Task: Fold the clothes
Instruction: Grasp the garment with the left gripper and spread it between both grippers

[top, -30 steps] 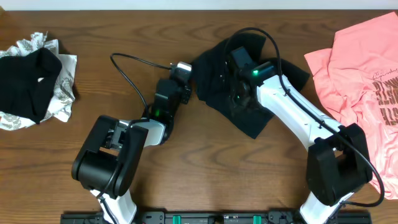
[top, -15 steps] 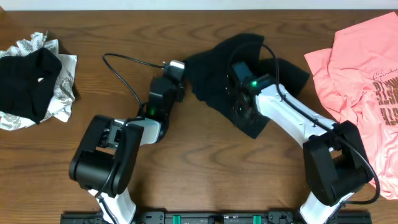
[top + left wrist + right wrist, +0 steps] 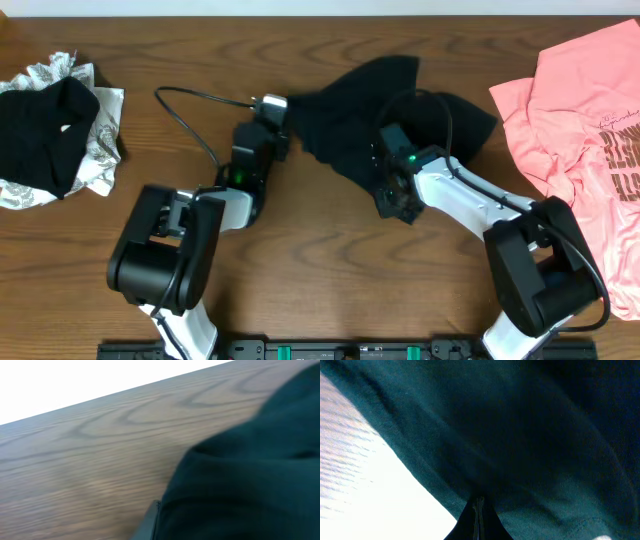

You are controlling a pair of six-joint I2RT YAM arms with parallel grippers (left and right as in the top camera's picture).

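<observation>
I will next move my left gripper back and down and let go of the cloth on the tabletop. The bare wood between the arms is below and back from the gripper.
A black short-sleeved shirt [image 3: 350,105] lies crumpled and stretched at the table's centre. My left gripper [image 3: 279,104] is shut on the shirt's left edge. In the left wrist view the dark fabric [image 3: 240,480] fills the right side, beside one grey finger [image 3: 150,524]. My right gripper [image 3: 393,197] is shut on the shirt's near hem, and its closed fingertips [image 3: 478,504] pinch the cloth [image 3: 520,435]. A salmon-pink printed tee [image 3: 580,130] lies at the right. At the far left, another black garment [image 3: 45,130] rests on a white-grey patterned piece [image 3: 100,150].
The wooden table [image 3: 300,260] shows between and in front of the arms. The left arm's cable [image 3: 190,115] loops over the table to the left of the shirt. The pink tee hangs over the right edge, close to the right arm's base [image 3: 545,270].
My left gripper has drawn the shirt's left edge to the left and farther back. My right gripper has moved toward the front, to the near hem, and the shirt is more stretched.
</observation>
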